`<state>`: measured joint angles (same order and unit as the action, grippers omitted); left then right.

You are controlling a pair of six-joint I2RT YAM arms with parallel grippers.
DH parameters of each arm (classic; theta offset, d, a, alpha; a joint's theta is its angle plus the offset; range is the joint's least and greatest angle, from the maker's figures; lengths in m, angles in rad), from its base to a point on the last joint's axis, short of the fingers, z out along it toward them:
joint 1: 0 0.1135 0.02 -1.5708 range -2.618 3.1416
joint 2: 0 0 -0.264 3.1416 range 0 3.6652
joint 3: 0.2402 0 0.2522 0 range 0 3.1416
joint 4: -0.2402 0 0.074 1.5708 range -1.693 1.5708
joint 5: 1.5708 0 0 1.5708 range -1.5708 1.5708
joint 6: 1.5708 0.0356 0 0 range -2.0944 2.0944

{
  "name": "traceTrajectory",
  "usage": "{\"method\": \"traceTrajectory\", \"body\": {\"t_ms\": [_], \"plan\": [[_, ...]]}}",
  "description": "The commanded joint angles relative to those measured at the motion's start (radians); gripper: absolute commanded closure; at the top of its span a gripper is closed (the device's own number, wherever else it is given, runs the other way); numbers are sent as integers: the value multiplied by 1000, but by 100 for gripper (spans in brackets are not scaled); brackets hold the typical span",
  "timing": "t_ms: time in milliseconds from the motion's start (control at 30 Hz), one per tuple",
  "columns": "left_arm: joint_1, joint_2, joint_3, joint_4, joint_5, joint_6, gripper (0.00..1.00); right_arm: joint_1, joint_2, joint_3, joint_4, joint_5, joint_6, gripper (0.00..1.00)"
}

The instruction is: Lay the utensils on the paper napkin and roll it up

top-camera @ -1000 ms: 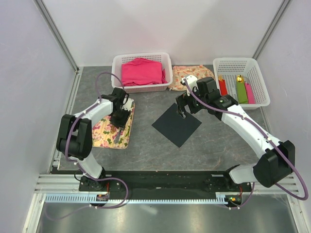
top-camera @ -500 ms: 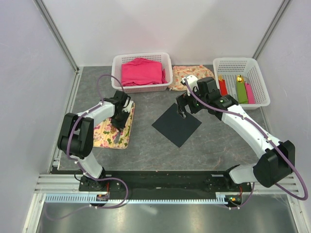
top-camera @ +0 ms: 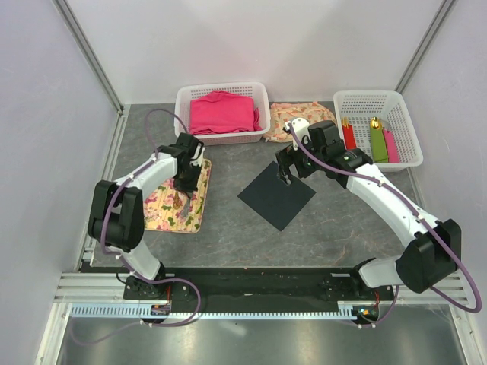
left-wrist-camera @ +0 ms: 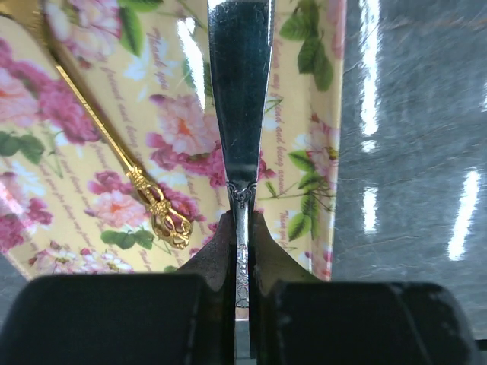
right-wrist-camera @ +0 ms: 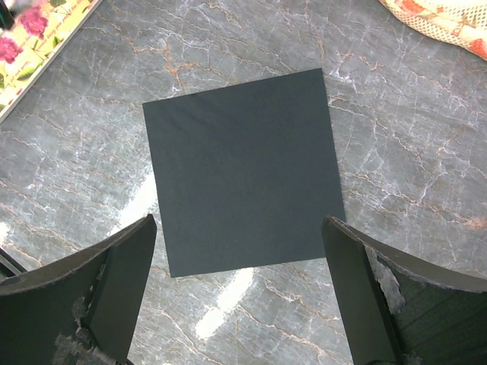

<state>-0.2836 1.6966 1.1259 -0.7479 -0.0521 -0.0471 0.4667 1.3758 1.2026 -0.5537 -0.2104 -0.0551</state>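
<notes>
I will move my left gripper right in the top view, over the bare black napkin (top-camera: 277,196), then lower it to release the knife there.
My left gripper (left-wrist-camera: 241,251) is shut on the handle of a slim silver knife (left-wrist-camera: 240,99), held above the floral mat (left-wrist-camera: 91,129). A gold-headed utensil (left-wrist-camera: 144,194) lies on the mat to its left. In the top view the left gripper (top-camera: 188,173) is over the mat's far right corner (top-camera: 199,199). The black paper napkin (top-camera: 276,195) lies flat mid-table with nothing on it. My right gripper (right-wrist-camera: 240,296) is open and empty above the napkin; in the top view it (top-camera: 283,176) hovers over the napkin's (right-wrist-camera: 243,167) far corner.
A white basket (top-camera: 222,95) with pink cloth stands at the back. A floral cloth (top-camera: 289,115) lies right of it. A second white basket (top-camera: 396,156) at the back right holds red, green and pink napkin rolls. Grey walls stand on both sides.
My left gripper has risen slightly and shifted toward the mat's far right corner with the knife in it. The right arm has not moved.
</notes>
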Motion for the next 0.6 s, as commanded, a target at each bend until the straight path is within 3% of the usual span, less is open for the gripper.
{"method": "traceTrajectory", "body": {"t_ms": [0,233,333,567], "plan": [[-5,-81,98,-80,-28,-129,98,-7,11,3,28,-17,18,2],[-74,-54,210,-217,-51,-361,98,-31,11,-31,81,78,110,2],[-101,-32,244,-217,18,-437,98,-54,29,-23,86,117,150,2],[-276,121,475,-223,93,-586,98,-105,14,-51,106,151,207,2]]}}
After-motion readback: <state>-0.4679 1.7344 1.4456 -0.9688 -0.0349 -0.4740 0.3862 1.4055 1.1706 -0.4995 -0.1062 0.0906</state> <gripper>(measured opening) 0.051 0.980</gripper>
